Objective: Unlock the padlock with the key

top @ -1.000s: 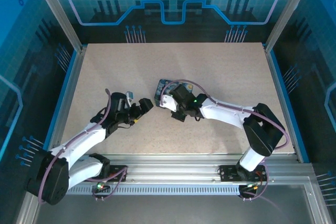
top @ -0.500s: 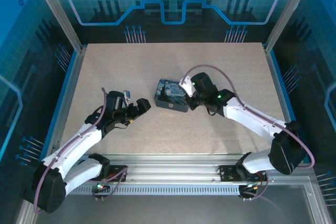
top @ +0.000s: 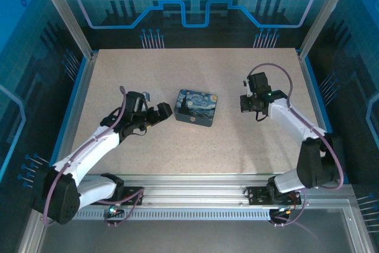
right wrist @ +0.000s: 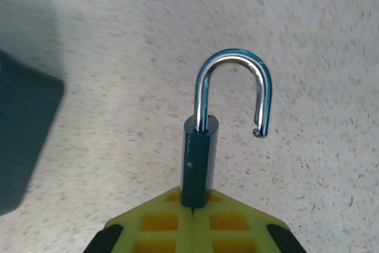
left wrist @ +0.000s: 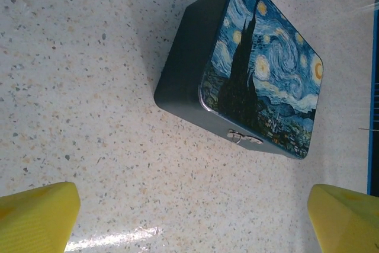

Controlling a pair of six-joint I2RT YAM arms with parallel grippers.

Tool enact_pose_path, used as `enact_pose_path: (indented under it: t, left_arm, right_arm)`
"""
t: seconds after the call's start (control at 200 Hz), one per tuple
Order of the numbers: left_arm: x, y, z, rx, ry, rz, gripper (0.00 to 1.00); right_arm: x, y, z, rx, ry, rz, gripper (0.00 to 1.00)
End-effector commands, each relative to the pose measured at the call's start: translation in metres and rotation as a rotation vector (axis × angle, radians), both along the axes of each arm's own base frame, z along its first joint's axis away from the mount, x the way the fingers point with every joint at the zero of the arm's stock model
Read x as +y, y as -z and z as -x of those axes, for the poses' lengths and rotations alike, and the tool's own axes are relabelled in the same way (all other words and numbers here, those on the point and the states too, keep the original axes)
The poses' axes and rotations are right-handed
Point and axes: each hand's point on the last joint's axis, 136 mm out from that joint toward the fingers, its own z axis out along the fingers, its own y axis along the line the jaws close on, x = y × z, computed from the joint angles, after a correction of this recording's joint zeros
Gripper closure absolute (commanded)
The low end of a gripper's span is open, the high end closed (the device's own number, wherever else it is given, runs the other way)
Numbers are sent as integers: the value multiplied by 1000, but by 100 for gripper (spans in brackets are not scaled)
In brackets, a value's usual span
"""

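Observation:
My right gripper will lower the open padlock, its shackle swung open, onto the speckled table, then release the key in the body's lower end.
The padlock [right wrist: 199,158] has a dark blue body and a silver shackle [right wrist: 234,87] that stands swung open, its free end out of the body. My right gripper [right wrist: 194,208] is shut on the key in the lower end of the padlock's body and holds the padlock upright above the speckled table. In the top view that gripper [top: 247,103] is at the right of the table, well apart from the painted box [top: 196,108]. My left gripper [top: 163,111] stands open just left of the box, with nothing between its yellow fingertips [left wrist: 35,217]. The key is hidden between my right gripper's fingertips.
The night-sky tin box [left wrist: 254,69] lies closed at the table's middle, with a small metal hasp [left wrist: 244,138] on its front wall. Blue-lit walls and aluminium posts [top: 80,34] fence in the table [top: 177,69].
My right arm has swung away from the box to the right side of the table, carrying the padlock. My left gripper has edged closer to the box, still open.

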Motion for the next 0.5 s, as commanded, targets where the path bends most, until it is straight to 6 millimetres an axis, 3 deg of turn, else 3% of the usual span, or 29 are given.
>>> enact_pose_path:
  t: [0.0,0.285,0.495]
  left_arm:
    - [8,-5,-9,-25,-17,-46,1]
    - [21,-1,-11,-21,-69,-80,1]
    - [24,1,-12,-20,-103,-62,1]
  right_arm:
    - [-11,20,0,82,88,-20,100]
    - [-15,58,-9,184,131,-28,100]
    - [-16,73,-10,230,147,-46,98]
